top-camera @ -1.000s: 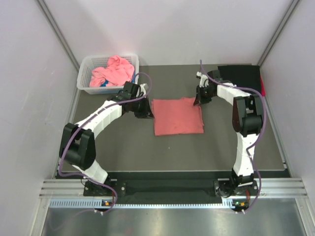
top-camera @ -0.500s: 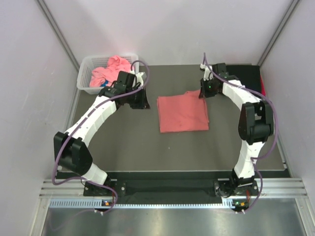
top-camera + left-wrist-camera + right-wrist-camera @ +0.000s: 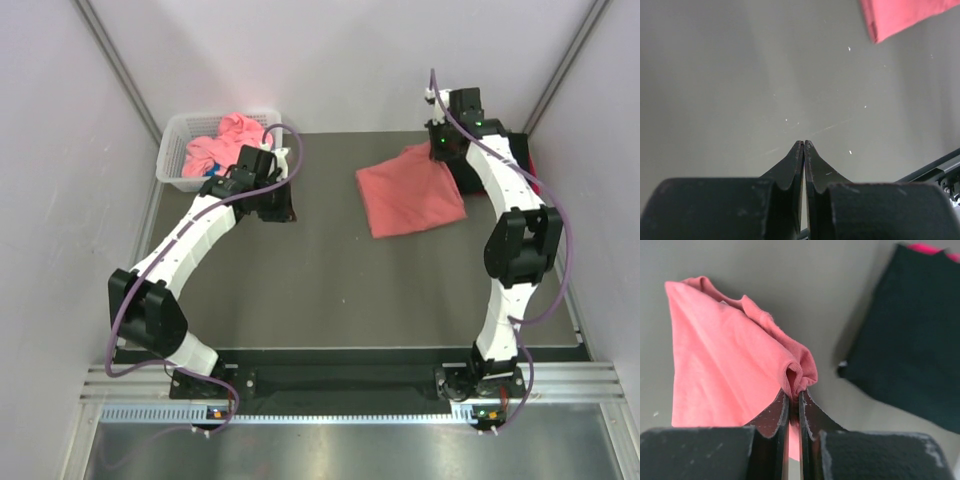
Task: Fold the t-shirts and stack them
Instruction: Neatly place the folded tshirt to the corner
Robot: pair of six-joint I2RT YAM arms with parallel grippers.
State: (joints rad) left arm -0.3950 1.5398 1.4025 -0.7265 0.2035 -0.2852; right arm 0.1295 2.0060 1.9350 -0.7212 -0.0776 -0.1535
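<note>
The robot's right hand will next carry the edge of the salmon-red t-shirt to the right in the top view, over the folded black t-shirt (image 3: 519, 150) (image 3: 912, 335), and let go, because the black t-shirt lies on that side.
A folded salmon-red t-shirt (image 3: 412, 195) hangs lifted by one corner at the back right of the table. My right gripper (image 3: 440, 152) is shut on that corner; the wrist view shows the bunched cloth (image 3: 740, 360) pinched between my right gripper (image 3: 794, 396) jaws. A folded black t-shirt (image 3: 912, 335) lies just to the right, with a pink one under it showing as a pink edge (image 3: 927, 248). The black one is mostly hidden by the arm in the top view (image 3: 500, 150). My left gripper (image 3: 284, 212) is shut and empty over bare table; its wrist view (image 3: 803, 145) shows a shirt corner (image 3: 900, 17).
A white lattice basket (image 3: 177, 160) at the back left holds crumpled pink shirts (image 3: 228, 140). Grey walls close in the table on three sides. The table surface (image 3: 340, 290) is dark grey, with a metal rail along its near edge.
My right gripper has carried the salmon-red shirt from the table's middle toward the back right, lifting its corner. My left gripper let go of the shirt, drew back left and is now still.
</note>
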